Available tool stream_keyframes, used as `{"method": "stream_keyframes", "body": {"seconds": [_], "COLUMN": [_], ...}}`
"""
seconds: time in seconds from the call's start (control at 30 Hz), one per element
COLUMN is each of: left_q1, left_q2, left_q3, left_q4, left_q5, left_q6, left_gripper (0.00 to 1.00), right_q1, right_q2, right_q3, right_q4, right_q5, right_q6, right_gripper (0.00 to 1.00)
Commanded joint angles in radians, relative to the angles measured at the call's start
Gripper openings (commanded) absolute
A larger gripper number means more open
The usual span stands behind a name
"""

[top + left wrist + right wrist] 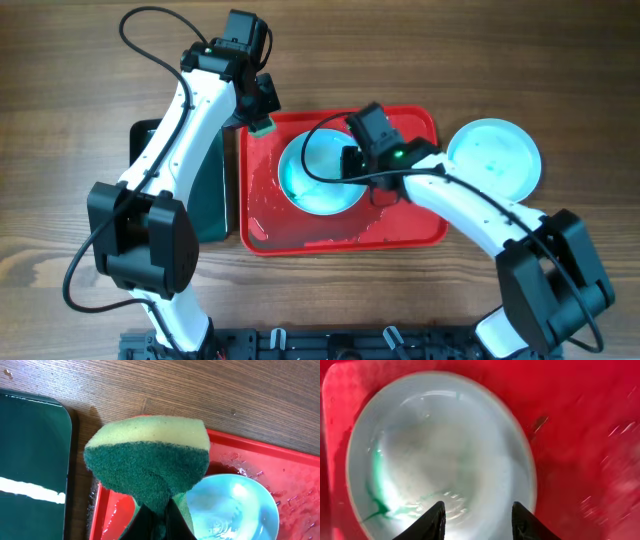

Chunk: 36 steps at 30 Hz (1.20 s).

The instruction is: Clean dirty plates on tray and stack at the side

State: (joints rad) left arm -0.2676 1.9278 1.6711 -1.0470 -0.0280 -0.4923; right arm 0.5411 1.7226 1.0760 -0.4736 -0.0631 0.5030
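Note:
The right gripper will next move down and toward the second plate, onto the smeared plate's rim on that side, because the gripper's open fingers are hovering inside the smeared plate's rim.
One pale mint-blue plate lies on the red tray, left of centre. It shows dark green smears in the right wrist view. My right gripper hovers over the plate's right side, open and empty. A second pale mint-blue plate lies on the table right of the tray. My left gripper is at the tray's far left corner, shut on a yellow and green sponge. The plate and tray lie just beyond the sponge. A third plate is out of view.
A narrow dark tray lies against the red tray's left side and also shows in the left wrist view. Water drops cover the red tray's floor. The wooden table surrounds everything.

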Motion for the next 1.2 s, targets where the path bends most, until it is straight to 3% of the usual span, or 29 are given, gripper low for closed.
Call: {"method": "stream_keyframes", "body": {"seconds": [0.0, 0.07, 0.13, 0.2, 0.27, 0.47, 0.5, 0.57, 0.77, 1.17], "left_q1": [0.007, 0.007, 0.007, 0.007, 0.007, 0.001, -0.001, -0.011, -0.078, -0.13], "left_q2": [0.006, 0.006, 0.006, 0.006, 0.006, 0.006, 0.006, 0.008, 0.068, 0.216], "left_q3": [0.008, 0.008, 0.008, 0.008, 0.008, 0.008, 0.003, -0.015, -0.031, -0.032], "left_q4": [0.003, 0.008, 0.011, 0.02, 0.027, 0.04, 0.042, 0.042, 0.044, 0.09], "left_q5": [0.012, 0.012, 0.012, 0.012, 0.012, 0.013, 0.013, 0.02, 0.031, 0.043], "left_q6": [-0.013, -0.013, -0.014, -0.013, -0.014, -0.014, -0.014, -0.014, -0.01, 0.269], "left_gripper": [0.04, 0.04, 0.04, 0.04, 0.04, 0.04, 0.04, 0.04, 0.04, 0.04], "right_q1": [-0.116, -0.175, -0.178, -0.174, -0.174, -0.174, -0.174, -0.174, -0.174, -0.141], "right_q2": [0.009, 0.047, 0.117, 0.22, 0.251, 0.267, 0.267, 0.264, 0.244, 0.251], "right_q3": [0.035, 0.04, 0.074, 0.15, 0.179, 0.183, 0.183, 0.184, 0.184, 0.172], "right_q4": [0.033, 0.055, 0.047, 0.017, -0.006, -0.029, -0.045, -0.071, -0.139, -0.105], "right_q5": [-0.103, -0.187, -0.254, -0.29, -0.289, -0.27, -0.269, -0.211, -0.082, -0.09], "right_q6": [-0.391, -0.584, -0.658, -0.685, -0.686, -0.684, -0.684, -0.537, 0.125, 0.15], "right_gripper": [0.44, 0.44, 0.43, 0.38, 0.28, 0.04, 0.04, 0.04, 0.04, 0.04]}}
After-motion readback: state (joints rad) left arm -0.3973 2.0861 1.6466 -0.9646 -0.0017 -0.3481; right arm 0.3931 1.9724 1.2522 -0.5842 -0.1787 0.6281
